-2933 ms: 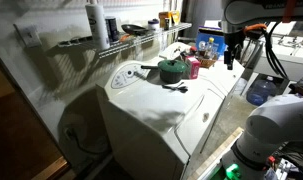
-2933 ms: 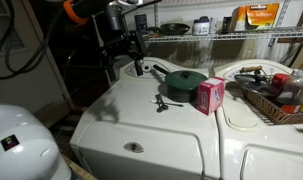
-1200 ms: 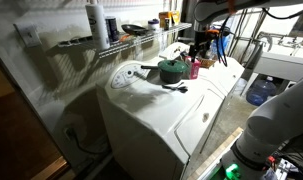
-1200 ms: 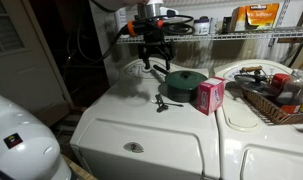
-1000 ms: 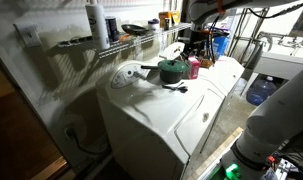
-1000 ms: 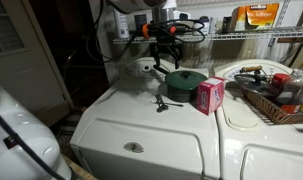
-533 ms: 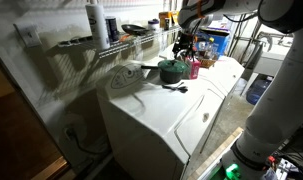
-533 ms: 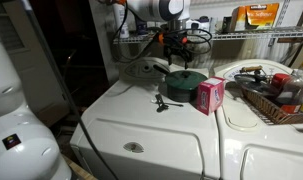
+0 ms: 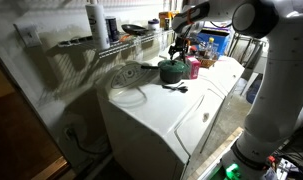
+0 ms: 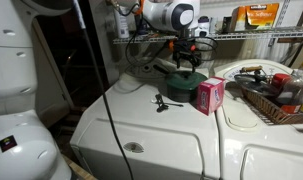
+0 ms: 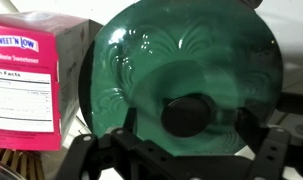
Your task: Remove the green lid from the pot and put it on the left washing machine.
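My gripper moves down and slightly outward around the knob (image 9: 174, 61) (image 11: 188, 115) next, then closes, as my open fingers still hang just above the lid.
The dark green lid (image 11: 181, 60) sits on the pot (image 10: 185, 85) on the left washing machine (image 10: 151, 130). In the wrist view its dark knob (image 11: 199, 115) lies between my open fingers, which are apart from it on both sides. My gripper (image 11: 196, 135) hangs just above the lid in both exterior views (image 9: 177, 53) (image 10: 186, 62). The pot (image 9: 173, 71) stands near the back of the machine top, its long handle (image 9: 149, 68) pointing toward the control panel (image 9: 124, 76). The pot body is hidden under the lid in the wrist view.
A pink Sweet'N Low box (image 10: 210, 95) (image 11: 36, 85) stands right beside the pot. A small dark object (image 10: 163, 102) lies on the machine top in front of the pot. A basket of items (image 10: 278, 95) sits on the second machine. A wire shelf (image 10: 231, 36) runs behind.
My arm has swung in over the machine and come down toward the pot; the gripper now hangs right above the lid. The lid and pot have not moved.
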